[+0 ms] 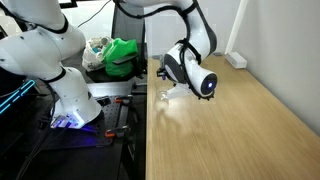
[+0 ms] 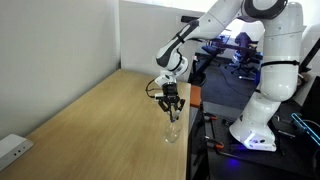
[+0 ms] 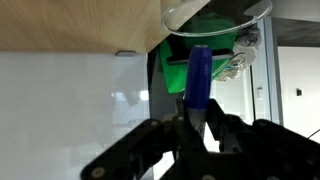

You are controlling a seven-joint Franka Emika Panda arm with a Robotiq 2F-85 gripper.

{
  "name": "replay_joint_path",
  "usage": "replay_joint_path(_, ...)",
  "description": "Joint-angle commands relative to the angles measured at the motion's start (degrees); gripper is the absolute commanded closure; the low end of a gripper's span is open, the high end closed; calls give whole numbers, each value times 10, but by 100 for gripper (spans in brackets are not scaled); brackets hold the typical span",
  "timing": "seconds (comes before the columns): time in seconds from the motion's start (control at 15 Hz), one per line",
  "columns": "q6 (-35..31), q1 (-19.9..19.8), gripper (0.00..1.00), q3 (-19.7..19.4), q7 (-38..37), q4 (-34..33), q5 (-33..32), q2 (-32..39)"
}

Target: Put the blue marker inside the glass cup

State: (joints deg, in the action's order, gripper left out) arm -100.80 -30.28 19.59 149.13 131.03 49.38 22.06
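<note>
The tip of the blue marker still shows short of the cup's rim. I should lower my gripper a little toward the opening of the glass cup [image 3: 218, 14] and let go of the blue marker [image 3: 198, 78].
My gripper [image 3: 197, 125] is shut on the blue marker [image 3: 198, 78], which sticks out from between the fingers toward the rim of the glass cup [image 3: 215, 14] in the wrist view. In an exterior view the gripper [image 2: 172, 103] hangs over the clear cup [image 2: 173, 131], which stands near the wooden table's edge. In an exterior view the gripper [image 1: 170, 88] sits just above the faint cup [image 1: 161, 103]. The marker shows as a small blue tip at the fingers in both exterior views.
The wooden table [image 2: 100, 125] runs along a white wall. A white power strip [image 2: 12, 150] lies at one end and also shows in an exterior view [image 1: 236, 60]. A green bag [image 1: 122, 55] and my white robot [image 2: 262, 100] arm stand beside the table.
</note>
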Motion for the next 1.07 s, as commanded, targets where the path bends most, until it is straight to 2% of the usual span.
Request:
replay_joint_path(0.0, -23, -15, 94, 14, 0, -1, -2, 16)
replay_joint_path(0.33, -27, -20, 94, 9, 0, 5, -2, 26)
replay_joint_path(0.4, -26, -21, 50, 11, 0, 6, -3, 26)
replay_joint_path(0.47, -27, -22, 49, 12, 0, 8, -2, 23)
replay_joint_path(0.87, -19, -24, 5, 21, 0, 11, 5, 7)
replay_joint_path(1.0, -15, -29, 0, 33, 0, 14, 7, -4)
